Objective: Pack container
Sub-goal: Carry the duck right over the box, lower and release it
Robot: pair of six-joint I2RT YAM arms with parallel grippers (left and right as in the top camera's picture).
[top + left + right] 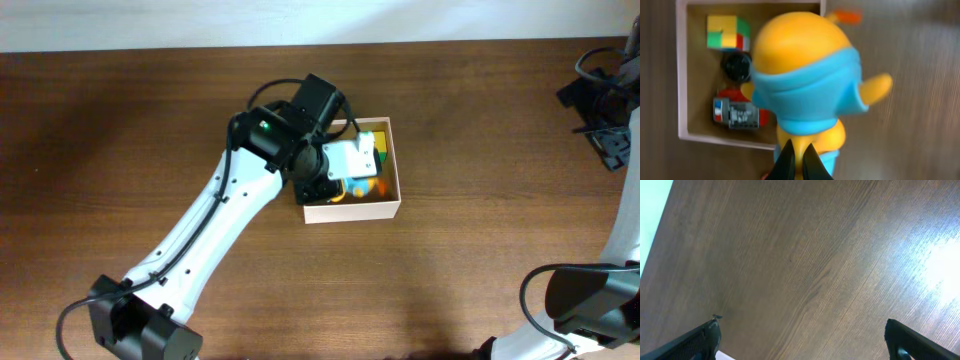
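The colour cube and black round piece are in the container's far half. My left gripper will therefore lower the toy inside the container's near side (352, 201) and release it.
The container (352, 211), a shallow square box with white walls and a brown inside, sits mid-table. My left gripper (797, 150) hangs over it, shut on the thin lower part of a yellow-orange duck-like toy (800, 60) with a blue band. In the left wrist view the toy hovers above the container's right wall (822, 7), and an orange bit of the toy (366, 188) shows under the wrist from overhead. Inside the container (681, 75) lie a colour cube (727, 32), a black round piece (736, 66) and a red-and-grey toy (737, 112). My right gripper (805, 340) stands open over bare wood.
The left arm (215, 225) reaches diagonally from the front left and covers the container's left half. The right arm (630, 215) stands along the table's right edge. The table's far edge (150, 50) meets a white surface.
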